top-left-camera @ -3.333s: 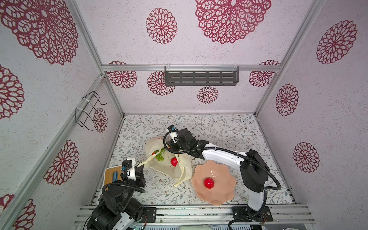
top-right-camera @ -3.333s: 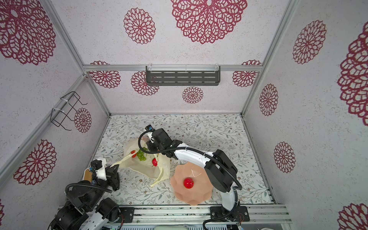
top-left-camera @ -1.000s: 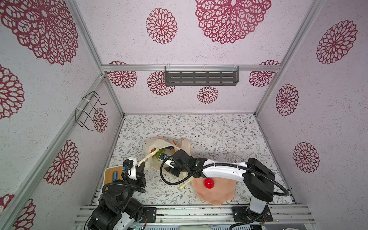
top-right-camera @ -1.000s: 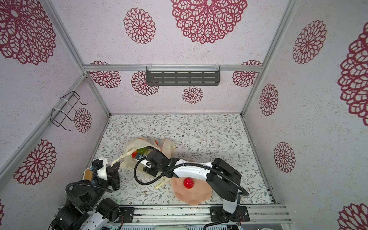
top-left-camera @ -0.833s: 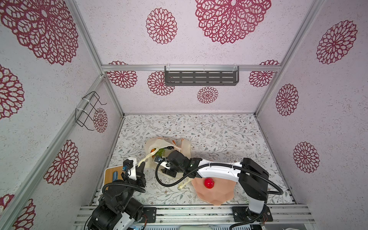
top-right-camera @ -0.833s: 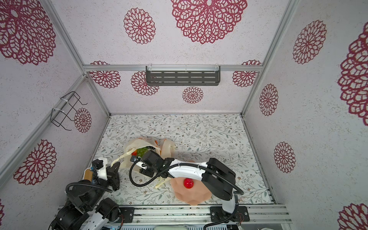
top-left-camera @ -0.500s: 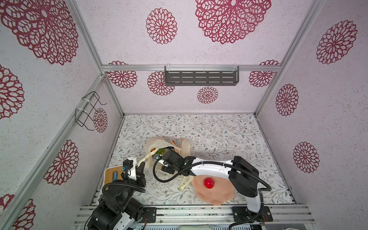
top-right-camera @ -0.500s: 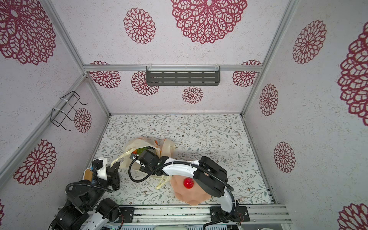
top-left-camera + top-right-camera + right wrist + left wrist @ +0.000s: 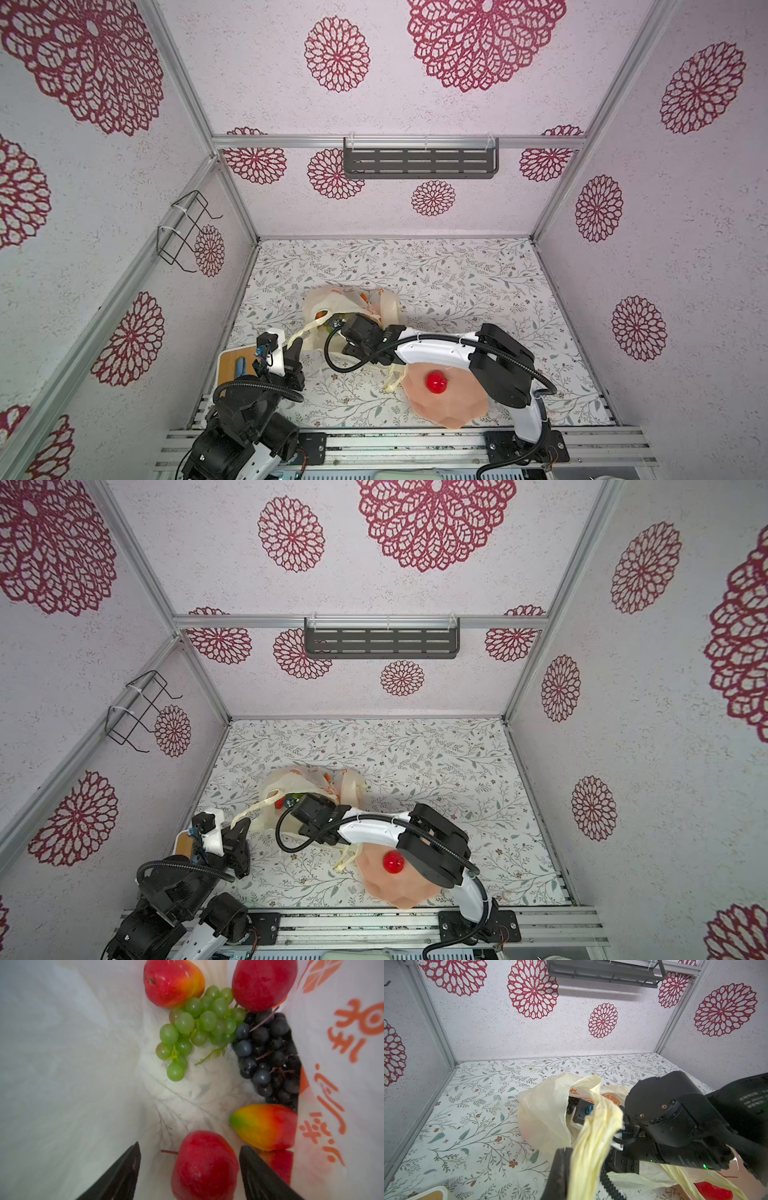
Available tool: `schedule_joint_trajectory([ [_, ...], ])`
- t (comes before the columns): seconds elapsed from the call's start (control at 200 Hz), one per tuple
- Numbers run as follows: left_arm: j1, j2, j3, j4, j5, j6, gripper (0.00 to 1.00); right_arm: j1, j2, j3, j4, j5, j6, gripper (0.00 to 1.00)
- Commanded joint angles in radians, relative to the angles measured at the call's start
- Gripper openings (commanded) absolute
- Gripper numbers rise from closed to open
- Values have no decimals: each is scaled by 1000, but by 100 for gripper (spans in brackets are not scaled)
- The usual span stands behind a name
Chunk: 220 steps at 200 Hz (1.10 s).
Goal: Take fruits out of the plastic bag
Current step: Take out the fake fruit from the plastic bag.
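Note:
The apple lies below, between the open fingers. My right gripper moves down a little next and shuts its fingers on the sides of the red apple [image 9: 205, 1166].
The cream plastic bag [image 9: 345, 297] [image 9: 305, 781] lies at mid-left of the floor, its mouth held up. My left gripper [image 9: 564, 1174] [image 9: 296, 347] is shut on one handle [image 9: 591, 1147] of the bag. My right gripper [image 9: 190, 1147] is inside the bag and stands open; in both top views its fingers are hidden by the bag. A red apple [image 9: 204, 1165] lies between the fingers with a gap on each side. Further in lie green grapes [image 9: 197, 1026], dark grapes [image 9: 268, 1057], a mango [image 9: 264, 1126] and two more red fruits [image 9: 172, 982] [image 9: 261, 982].
The pink wavy bowl [image 9: 457, 411] sits at the front, under my right arm, with one red apple [image 9: 435, 381] in it. A wooden board [image 9: 230, 365] lies at the front left corner. A wire rack [image 9: 183, 232] hangs on the left wall, a grey shelf [image 9: 419, 162] on the back wall.
My right gripper has come down from above the bag into the bag's mouth, and its jaws have spread wider. The left gripper has kept its hold on the handle.

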Motion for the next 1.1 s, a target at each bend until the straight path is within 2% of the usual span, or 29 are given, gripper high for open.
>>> schedule_joint_trajectory([
  [0.0, 12, -3, -6, 21, 2, 11, 5, -15, -16, -24, 5, -68, 89, 76],
  [0.105, 11, -6, -6, 21, -1, 11, 4, -20, -6, -29, 15, -107, 112, 69],
  [0.25, 11, -6, -5, 21, 1, 11, 5, -21, -13, -34, 35, -135, 115, 54],
  [0.595, 12, -11, -6, 19, 1, 11, 4, -21, -40, -38, 54, -146, 96, 35],
  [0.866, 13, -16, -6, 18, 0, 11, 4, -21, -168, -99, 147, -211, 96, 26],
  [1.096, 13, -14, -4, 17, -1, 11, 4, -21, -321, -246, 338, -259, 69, 25],
])
